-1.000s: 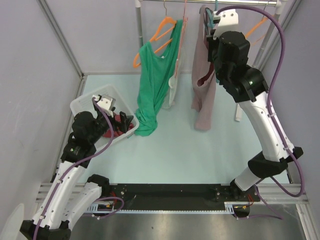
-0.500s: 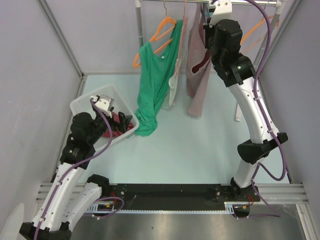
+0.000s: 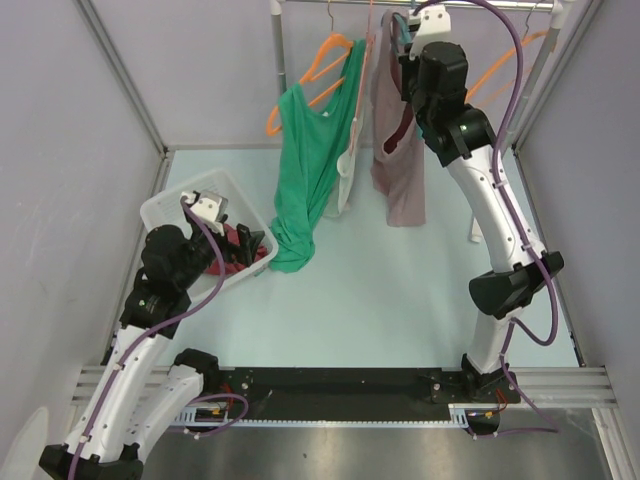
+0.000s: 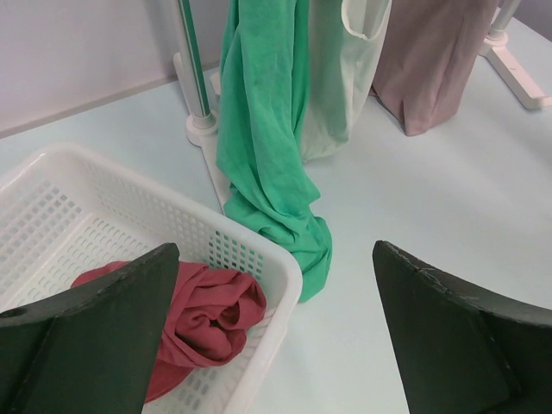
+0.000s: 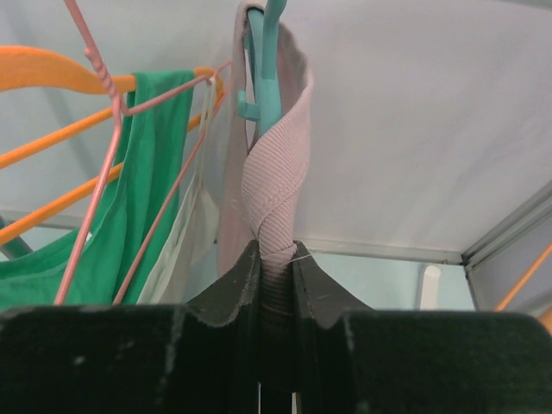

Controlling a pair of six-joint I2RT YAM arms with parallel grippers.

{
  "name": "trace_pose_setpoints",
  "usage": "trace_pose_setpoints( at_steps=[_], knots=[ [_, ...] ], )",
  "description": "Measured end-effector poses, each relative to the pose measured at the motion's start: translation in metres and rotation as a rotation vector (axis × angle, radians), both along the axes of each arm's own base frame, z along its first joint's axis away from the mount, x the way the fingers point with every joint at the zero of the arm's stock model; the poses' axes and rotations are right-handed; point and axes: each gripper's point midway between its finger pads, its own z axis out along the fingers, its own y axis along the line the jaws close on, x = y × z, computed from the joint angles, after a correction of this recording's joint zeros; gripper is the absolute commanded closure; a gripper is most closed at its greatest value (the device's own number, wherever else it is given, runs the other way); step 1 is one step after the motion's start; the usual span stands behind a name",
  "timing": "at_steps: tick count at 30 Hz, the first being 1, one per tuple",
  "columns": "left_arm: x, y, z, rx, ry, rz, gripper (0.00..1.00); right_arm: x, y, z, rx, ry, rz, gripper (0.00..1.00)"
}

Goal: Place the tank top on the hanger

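The strap already loops over the teal hanger (image 5: 263,78) above my fingers. My right gripper should next move sideways toward the pink wire hanger and let go of the strap there.
The dusty pink tank top (image 3: 400,180) hangs from the rail at the back, between the green top and my right arm. In the right wrist view its twisted strap (image 5: 276,181) runs up from my jaws and loops over the teal hanger (image 5: 263,78). My right gripper (image 5: 276,252) is shut on the teal hanger's arm, through the tank top's cloth. My left gripper (image 4: 274,259) is open, low over the corner of the white basket, with nothing between its fingers. The tank top's lower part (image 4: 431,60) shows far off in the left wrist view.
A green tank top (image 3: 305,170) on an orange hanger (image 3: 320,65) droops to the table. A pale garment on a pink wire hanger (image 5: 103,78) hangs beside it. The white basket (image 3: 170,205) holds a dark red cloth (image 4: 203,310). Another orange hanger (image 3: 515,55) hangs at the right.
My right arm has moved left along the rail with the tank top's strap in its jaws, and the garment has swung left with it. The left arm is still.
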Motion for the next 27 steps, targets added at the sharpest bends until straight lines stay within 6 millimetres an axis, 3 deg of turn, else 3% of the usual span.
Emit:
trace_pose_setpoints(
  at_steps=[5, 12, 15, 16, 19, 27],
  knots=[
    [0.0, 0.001, 0.0, 0.0, 0.0, 0.002, 0.01, 0.005, 0.008, -0.02, 0.007, 0.037, 0.024, 1.0],
    [0.0, 0.001, 0.0, 0.0, 0.001, 0.003, 0.0, 0.005, 0.021, -0.023, 0.026, 0.03, 0.049, 0.98],
    [0.0, 0.001, 0.0, 0.0, 0.001, 0.003, 0.01, 0.001, 0.03, -0.022, 0.027, 0.024, 0.063, 0.71],
    [0.001, 0.001, 0.0, 0.0, 0.001, 0.003, 0.0, 0.0, 0.033, -0.021, 0.026, 0.022, 0.067, 0.54],
    [0.001, 0.001, 0.0, 0.0, 0.001, 0.003, 0.0, -0.003, 0.039, -0.024, 0.018, 0.032, 0.076, 0.34],
    [0.001, 0.001, -0.001, 0.001, 0.002, 0.006, 0.01, -0.013, 0.038, -0.031, -0.012, 0.066, 0.074, 0.09]
  ],
)
